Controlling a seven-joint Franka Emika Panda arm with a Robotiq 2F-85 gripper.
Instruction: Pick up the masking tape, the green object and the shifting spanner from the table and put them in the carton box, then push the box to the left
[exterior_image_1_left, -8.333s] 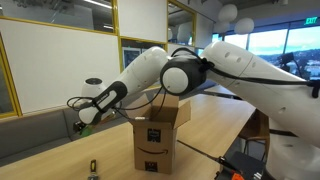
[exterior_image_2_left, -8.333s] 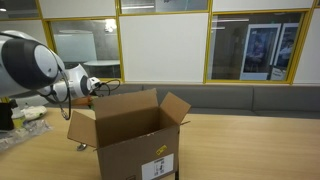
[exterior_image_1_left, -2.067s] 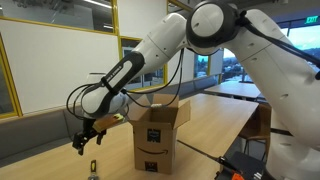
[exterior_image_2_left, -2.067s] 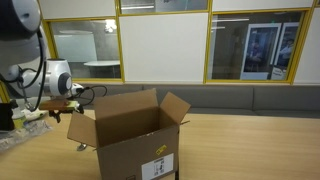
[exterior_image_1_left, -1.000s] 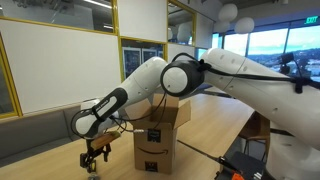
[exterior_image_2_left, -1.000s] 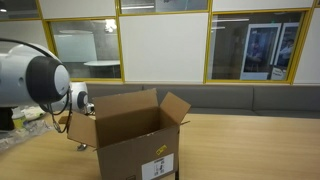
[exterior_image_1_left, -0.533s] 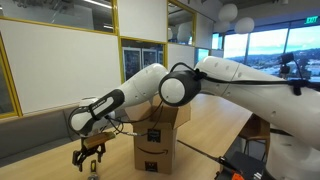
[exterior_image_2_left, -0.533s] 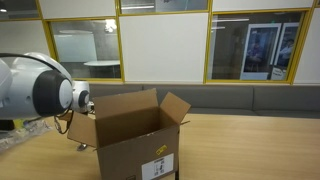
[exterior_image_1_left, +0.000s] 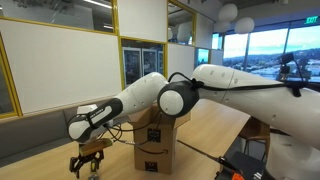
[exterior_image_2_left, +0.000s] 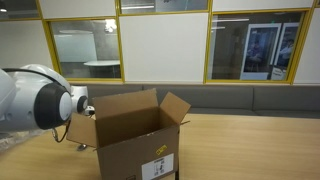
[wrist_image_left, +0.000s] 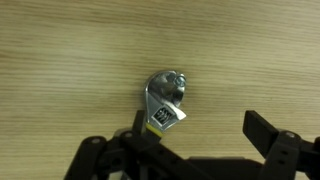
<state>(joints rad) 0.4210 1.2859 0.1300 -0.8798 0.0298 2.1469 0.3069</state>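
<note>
My gripper shifts to the left in the wrist view next, since one finger covers the shifting spanner's lower end, then lowers around its yellow mark (wrist_image_left: 154, 130).
The shifting spanner (wrist_image_left: 165, 98), a small grey metal tool with a yellow mark, lies on the light-wood table (wrist_image_left: 70, 60). In the wrist view my gripper (wrist_image_left: 200, 128) is open. Its left finger touches or overlaps the spanner's lower end, and its right finger stands well clear to the right. In an exterior view the gripper (exterior_image_1_left: 88, 160) hangs low over the table, left of the carton box (exterior_image_1_left: 160, 135). The box stands with its flaps open in the other exterior view too (exterior_image_2_left: 130, 140). The masking tape and the green object are out of view.
The arm (exterior_image_1_left: 150, 95) reaches over the box's near side. Its large white links (exterior_image_2_left: 35, 100) fill the left of an exterior view. Glass partitions and a bench line the back wall. A black device (exterior_image_1_left: 245, 165) sits at the table's right.
The gripper has come down from about box height to just above the table, over the spanner. The box has not moved.
</note>
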